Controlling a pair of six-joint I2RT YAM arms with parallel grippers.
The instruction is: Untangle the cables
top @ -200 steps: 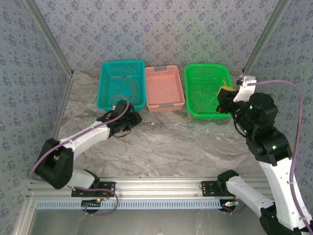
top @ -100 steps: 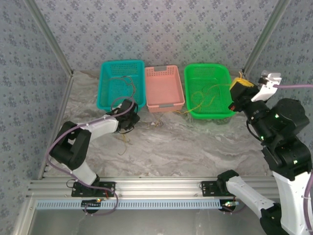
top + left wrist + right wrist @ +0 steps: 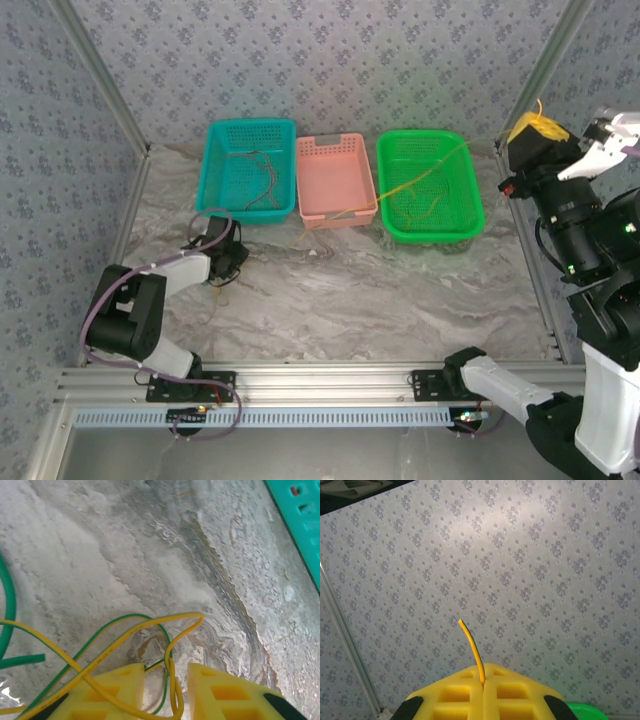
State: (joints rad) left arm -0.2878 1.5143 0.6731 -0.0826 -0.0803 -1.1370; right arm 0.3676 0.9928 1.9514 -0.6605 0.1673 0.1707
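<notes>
Next I will move my left gripper slightly toward the teal basket and close it on the thin green-and-yellow cable (image 3: 171, 674), because the cable's loops are between the gripper's open fingers.
My right gripper (image 3: 535, 130) is raised at the far right, beyond the green basket (image 3: 470, 205). It is shut on a yellow cable (image 3: 420, 178) that runs taut across that basket to the front of the pink basket (image 3: 335, 185). In the right wrist view the cable's short end (image 3: 472, 647) sticks up from the closed gripper (image 3: 483, 674). My left gripper (image 3: 228, 266) is low on the table, its jaws apart. Yellow and green cable loops (image 3: 150, 625) lie on the marble and pass through the gap of this gripper (image 3: 164, 670), with no pinch visible.
A teal basket (image 3: 213, 180) at the back left holds thin dark cables (image 3: 262, 180); its corner (image 3: 300, 520) is close to the left gripper. More wires (image 3: 420, 208) lie in the green basket. A thicker green cable (image 3: 7, 605) curves at the left. Patterned walls enclose the table.
The right gripper has risen and swung right, drawing the yellow cable taut out of the green basket. The left arm has pulled back left along the table and its jaws have narrowed.
</notes>
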